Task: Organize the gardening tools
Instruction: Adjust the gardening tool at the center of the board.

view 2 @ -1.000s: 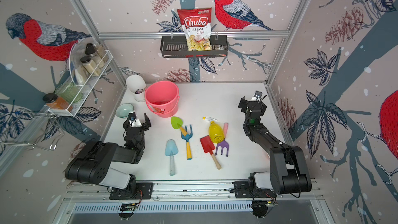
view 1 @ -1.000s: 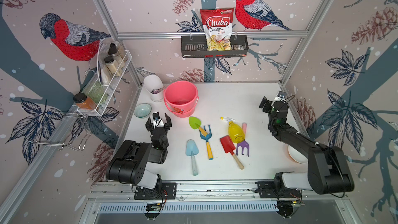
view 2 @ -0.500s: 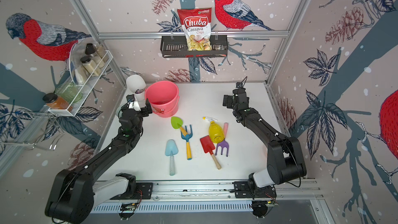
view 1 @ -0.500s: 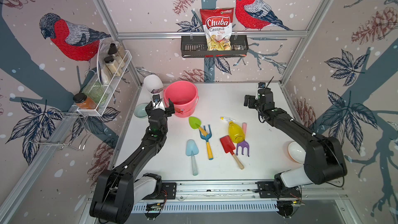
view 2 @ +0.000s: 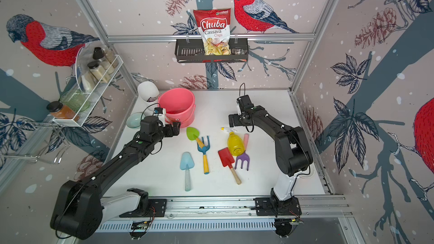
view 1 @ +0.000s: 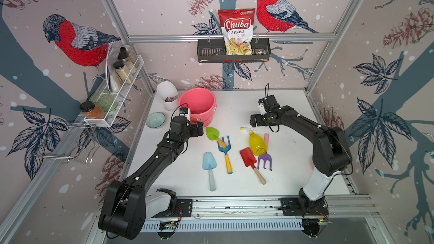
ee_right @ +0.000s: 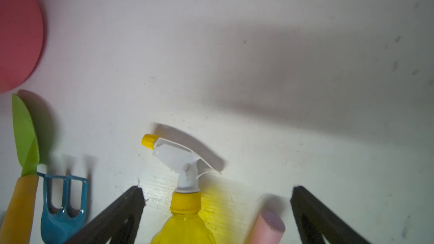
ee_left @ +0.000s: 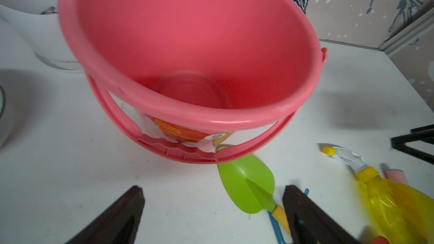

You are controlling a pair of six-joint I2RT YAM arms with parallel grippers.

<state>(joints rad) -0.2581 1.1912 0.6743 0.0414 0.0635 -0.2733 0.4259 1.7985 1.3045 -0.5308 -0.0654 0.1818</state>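
My right gripper is above and slightly in front of the spray bottle's white neck [view 1: 251, 131] [ee_right: 188, 180], slimmer than the yellow body, and will next lower its open fingers back around it.
The gardening tools lie loose mid-table in both top views: green trowel [view 1: 212, 133], blue-yellow fork [view 1: 225, 151], light-blue trowel [view 1: 209, 164], red shovel [view 1: 249, 158], yellow spray bottle [view 1: 257, 143] and purple-pink fork [view 1: 265, 160]. My left gripper [view 1: 199, 127] [ee_left: 213, 191] hangs open in front of the pink bucket [ee_left: 187, 113], with the green trowel [ee_left: 246, 181] beside one finger. My right gripper [view 1: 253, 122] [ee_right: 218, 190] is open above the spray bottle's [ee_right: 185, 221] neck and the pink fork handle [ee_right: 270, 226]. Neither holds anything.
The empty pink bucket [view 1: 197, 104] stands at the back left, next to a white cup [view 1: 167, 93] and a pale bowl [view 1: 155, 120]. A wire rack [view 1: 112, 90] of jars hangs on the left wall. A black basket [view 1: 234, 53] holds a chips bag.
Both arms have moved inward over the table: the left gripper to the bucket's front, the right over the spray bottle. The tools have not moved.
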